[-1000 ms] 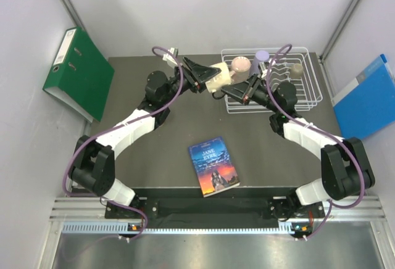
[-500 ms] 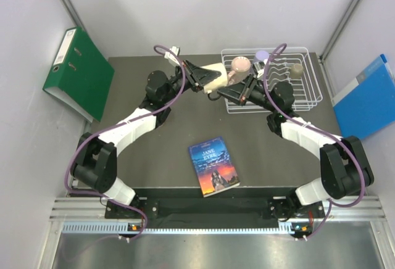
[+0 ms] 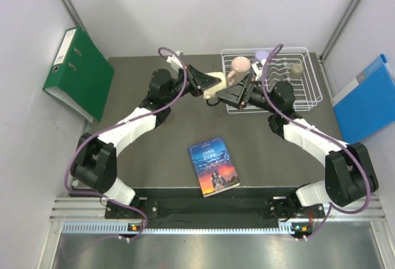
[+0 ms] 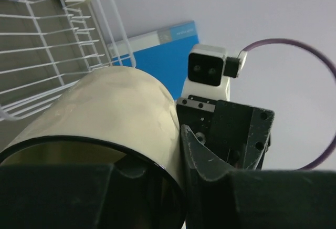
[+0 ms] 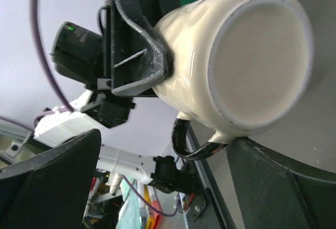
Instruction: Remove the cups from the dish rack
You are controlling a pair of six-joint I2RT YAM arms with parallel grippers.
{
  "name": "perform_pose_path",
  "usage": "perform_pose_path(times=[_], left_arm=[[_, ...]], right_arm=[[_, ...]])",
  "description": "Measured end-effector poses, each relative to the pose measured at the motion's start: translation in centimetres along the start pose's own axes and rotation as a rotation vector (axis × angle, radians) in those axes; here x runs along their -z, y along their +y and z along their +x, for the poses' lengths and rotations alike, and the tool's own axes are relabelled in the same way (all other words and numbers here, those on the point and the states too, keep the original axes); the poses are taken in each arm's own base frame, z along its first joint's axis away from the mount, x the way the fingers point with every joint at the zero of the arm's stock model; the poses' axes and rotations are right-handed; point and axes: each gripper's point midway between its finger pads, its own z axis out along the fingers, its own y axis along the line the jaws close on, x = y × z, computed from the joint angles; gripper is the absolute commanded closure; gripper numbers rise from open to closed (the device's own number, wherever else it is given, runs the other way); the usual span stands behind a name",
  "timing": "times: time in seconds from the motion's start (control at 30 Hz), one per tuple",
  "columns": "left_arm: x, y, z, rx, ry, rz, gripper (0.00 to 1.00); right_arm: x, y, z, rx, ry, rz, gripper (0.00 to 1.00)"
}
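My left gripper swings over the tabletop near the green binder next, tilts its fingers downward and lowers to release, because the mug hangs sideways.
The pale peach handled mug hangs on its side just left of the dish rack, and my left gripper is shut on its wall. In the left wrist view one finger sits inside the dark rim and the other presses the outside of the mug. My right gripper stands open beside it; its wrist view shows the mug's base and dark handle between spread fingers. A salmon-pink cup, a lilac tumbler and a beige-olive mug stand in the rack.
A paperback book lies on the mat near the front. A green binder leans at the far left, a blue folder against the right wall. The rack's rim and prongs are close to the left gripper.
My left gripper has shut on the pale peach mug. My right gripper, shut a second ago, has opened and let go of it. The mug has shifted slightly left, away from the rack.
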Motion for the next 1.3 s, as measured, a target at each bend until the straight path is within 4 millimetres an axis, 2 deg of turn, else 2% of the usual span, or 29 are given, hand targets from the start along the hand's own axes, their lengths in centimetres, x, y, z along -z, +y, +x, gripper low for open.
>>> perform_pose_path(times=[0.13,0.2,0.27,0.37,0.5,0.63,0.7,0.8,1.03,1.13,1.3], left_arm=[[0.8,1.9,-1.0,-0.026,-0.003,-0.121,1.0],[1.8,3.4,-2.5,-0.051,-0.031,-0.232,1.0],[3.3,4.9,-5.0,-0.094,-0.082,-0.363,1.0],[6.7,7.0,-8.9,-0.152,-0.175,-0.554,1.0],[13.0,10.7,-12.3,-0.199,-0.283,-0.871,1.0],[18.8,13.6,-12.0,-0.242,-0.28,-1.181,1.0],[21.0,14.2,-11.7,-0.264,-0.266,-1.292,1.0],[23.3,14.7,-11.8,-0.295,-0.253,-1.411,1.0],[26.1,16.5,-12.3,-0.323,-0.228,-1.574,1.0],[26.8,18.4,-12.0,-0.293,-0.211,-1.598,1.0],[28.5,22.5,-10.3,-0.197,-0.13,-1.652,1.0]], right_arm=[[-0.2,-1.4,-0.5,0.03,0.008,0.11,0.0],[-0.4,-1.7,-1.8,0.094,-0.007,0.192,0.0],[-0.3,-1.7,-3.5,0.183,-0.029,0.29,0.0],[0.5,-2.6,-5.1,0.267,-0.053,0.429,0.01],[2.7,-6.6,-4.6,0.283,-0.018,0.647,0.0],[4.5,-10.9,-2.2,0.256,0.072,0.826,0.0],[5.0,-11.8,-1.2,0.254,0.108,0.869,0.0],[5.3,-12.1,-0.7,0.267,0.129,0.892,0.0],[5.5,-12.3,-0.7,0.298,0.136,0.916,0.0],[5.5,-12.3,-0.5,0.304,0.141,0.919,0.0],[5.6,-12.2,-0.6,0.316,0.14,0.919,0.0]])
